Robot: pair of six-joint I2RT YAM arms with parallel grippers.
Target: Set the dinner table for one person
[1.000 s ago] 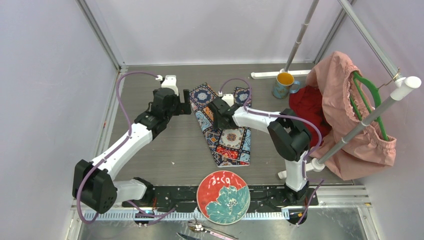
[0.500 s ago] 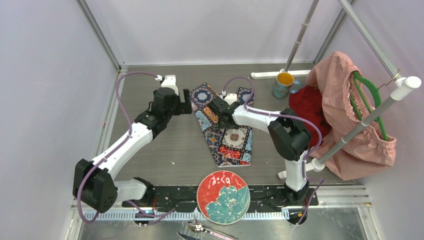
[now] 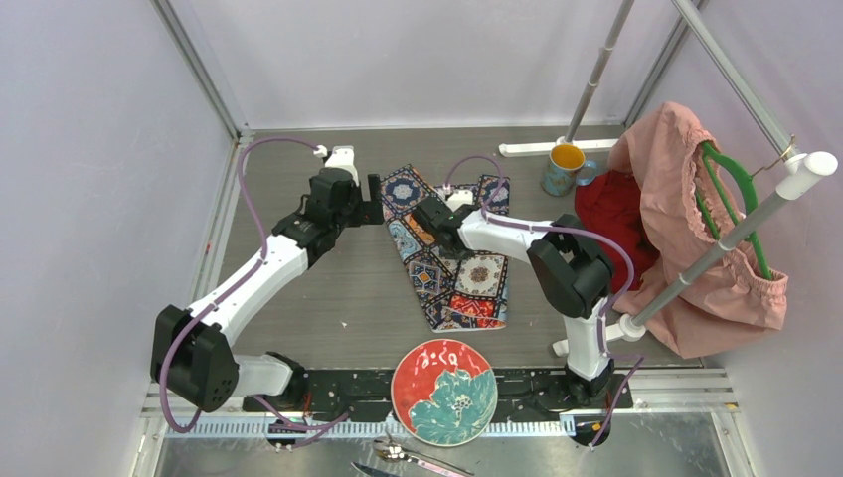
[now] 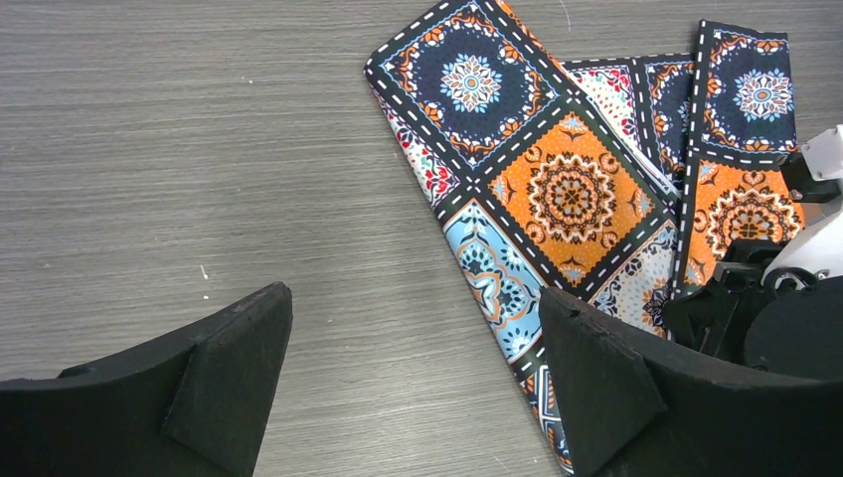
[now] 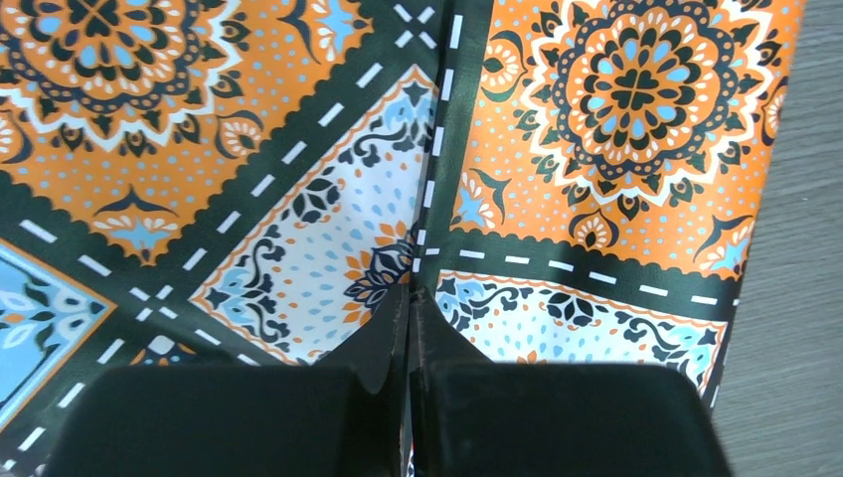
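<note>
The mat is still partly folded, so my right gripper should next pull its pinched edge over the bare table toward the red cloth (image 5: 793, 298) and release it there.
The colourful tile-patterned cloth mat (image 3: 462, 278) lies partly folded in the middle of the dinner table (image 3: 338, 298). My right gripper (image 3: 427, 213) is down on its upper part. In the right wrist view its jaws are pressed together (image 5: 411, 290) right at a folded edge of the mat (image 5: 616, 99), pinching the fabric. My left gripper (image 3: 373, 204) hovers at the mat's left corner with its fingers wide apart (image 4: 413, 298). Bare table (image 4: 199, 149) and the mat's edge (image 4: 572, 189) lie between them. The red-and-teal flower plate (image 3: 443, 391) sits at the near edge between the arm bases.
A blue mug (image 3: 565, 167) with a yellow inside stands at the back right. Beside it a red cloth (image 3: 611, 214) lies bunched on the table and a pink garment (image 3: 686, 229) hangs off a white rack on a green hanger. Cutlery (image 3: 408, 457) lies on the metal ledge in front of the plate.
My right gripper has shut on the mat's fold and shifted slightly. The mat's lower half slid a little right. The left gripper edged closer to the mat's corner, still open.
</note>
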